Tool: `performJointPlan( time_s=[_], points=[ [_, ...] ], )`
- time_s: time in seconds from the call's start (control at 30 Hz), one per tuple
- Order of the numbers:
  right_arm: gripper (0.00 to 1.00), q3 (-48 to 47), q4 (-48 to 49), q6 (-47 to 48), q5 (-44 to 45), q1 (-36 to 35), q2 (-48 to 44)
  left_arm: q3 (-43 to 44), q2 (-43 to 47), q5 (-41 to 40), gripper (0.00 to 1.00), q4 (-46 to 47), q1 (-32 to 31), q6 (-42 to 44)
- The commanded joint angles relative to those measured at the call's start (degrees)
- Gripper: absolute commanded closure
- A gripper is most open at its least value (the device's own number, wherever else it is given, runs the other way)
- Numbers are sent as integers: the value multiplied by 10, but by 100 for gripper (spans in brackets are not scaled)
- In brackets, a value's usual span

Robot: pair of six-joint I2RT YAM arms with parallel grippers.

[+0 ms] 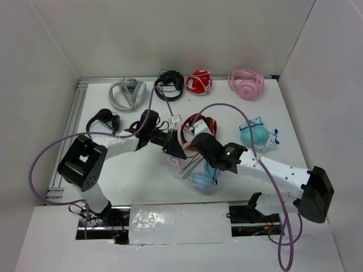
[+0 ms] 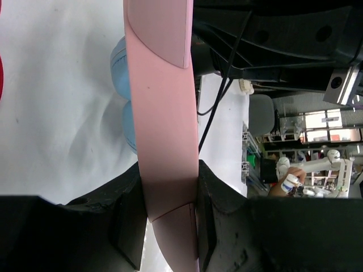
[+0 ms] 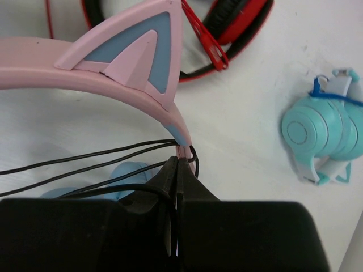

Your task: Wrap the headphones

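Note:
The left gripper will lower the raised headband onto the tabletop by the ear cups and release it there, since that spot is below the gripper and to its right in the top view.
The headphones' pink headband (image 2: 165, 113) is clamped flat between the jaws of my left gripper (image 2: 170, 207), which is shut on it. Their light blue ear cups (image 2: 122, 96) hang beyond it, over the table. In the top view my left gripper (image 1: 177, 148) and right gripper (image 1: 196, 139) meet at the headband (image 1: 182, 135), with the ear cups (image 1: 204, 178) below. A cat ear (image 3: 139, 54) on the headband shows at the upper left of the right wrist view. My right gripper (image 3: 178, 165) is shut on the thin black cable (image 3: 85, 161), several strands of which run off to the left.
Red-and-black headphones (image 3: 241, 20) lie just behind the headband, and teal headphones (image 3: 320, 133) lie to the right. Along the back edge lie grey (image 1: 127, 93), black (image 1: 170, 84), red-and-white (image 1: 198, 83) and all-pink headphones (image 1: 245, 84). Another black pair (image 1: 103, 120) lies at the left.

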State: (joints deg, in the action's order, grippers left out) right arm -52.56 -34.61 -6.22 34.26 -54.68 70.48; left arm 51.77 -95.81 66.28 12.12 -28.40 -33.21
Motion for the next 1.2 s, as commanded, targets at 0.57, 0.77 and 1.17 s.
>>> performJointPlan(
  time_s=[0.57,0.77,1.17],
  points=[
    [90,25,-55,-98,15,76,-82,128,-159,-41,100,-77,-91,-4],
    [89,20,-62,-107,13,98,-48,130,-183,-97,97,-119,-94,7],
    [87,-22,-116,-134,40,99,46,132,-149,-236,71,-193,-126,31]
  ],
)
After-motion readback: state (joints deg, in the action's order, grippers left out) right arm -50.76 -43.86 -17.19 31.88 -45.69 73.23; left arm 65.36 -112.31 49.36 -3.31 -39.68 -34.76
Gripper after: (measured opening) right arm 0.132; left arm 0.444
